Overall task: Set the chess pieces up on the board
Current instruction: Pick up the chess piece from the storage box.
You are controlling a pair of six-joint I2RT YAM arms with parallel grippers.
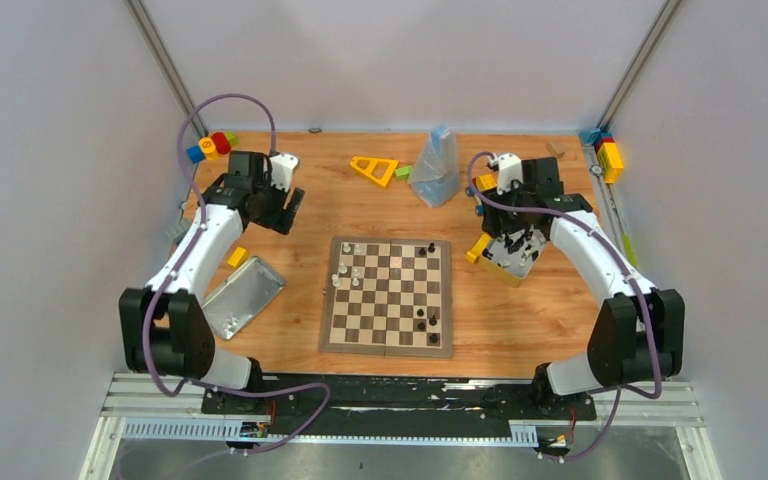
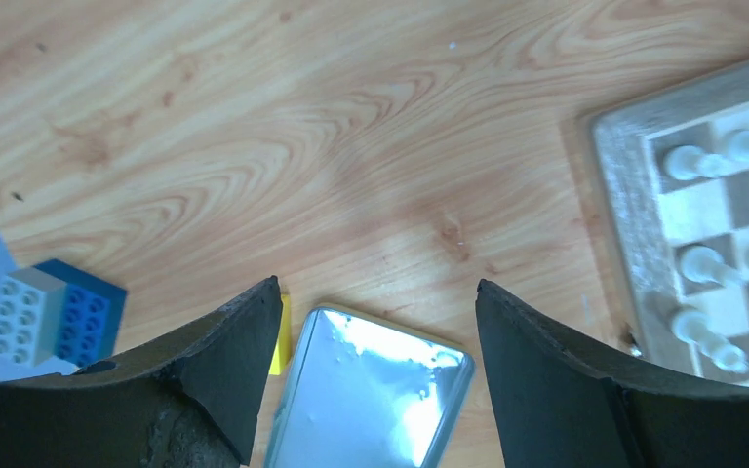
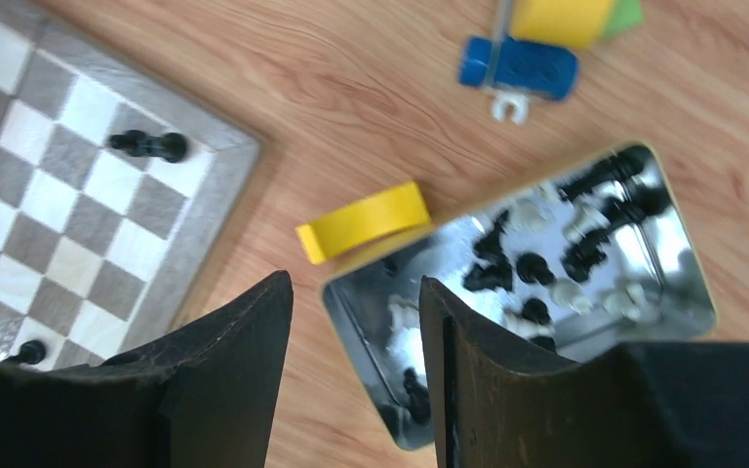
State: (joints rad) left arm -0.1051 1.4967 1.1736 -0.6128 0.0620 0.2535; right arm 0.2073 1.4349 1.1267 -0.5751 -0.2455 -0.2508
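I will move my right gripper to the right in the top view and down onto the black piece in the middle of the tin, because squares along the black side are empty.
The board (image 1: 388, 296) lies flat in the middle of the table. A few white chess pieces (image 1: 352, 272) stand at its far left and a few black ones (image 1: 426, 318) on its right side. My left gripper (image 1: 285, 213) hangs open over bare wood, left of the board's far corner. In the left wrist view the left gripper (image 2: 378, 285) holds nothing, with white pieces (image 2: 688, 161) on the board (image 2: 634, 224) at the right. My right gripper (image 3: 355, 281) is open and empty above the near corner of the tin box (image 3: 694, 292), which holds loose black and white pieces (image 3: 532, 265).
A silver lid (image 1: 243, 295) lies left of the board, with a small yellow block (image 1: 237, 256) beside it. A yellow block (image 3: 363, 222) leans at the tin's edge. At the back are a yellow triangle (image 1: 374, 169), a plastic bag (image 1: 436, 168) and coloured blocks (image 1: 212, 146).
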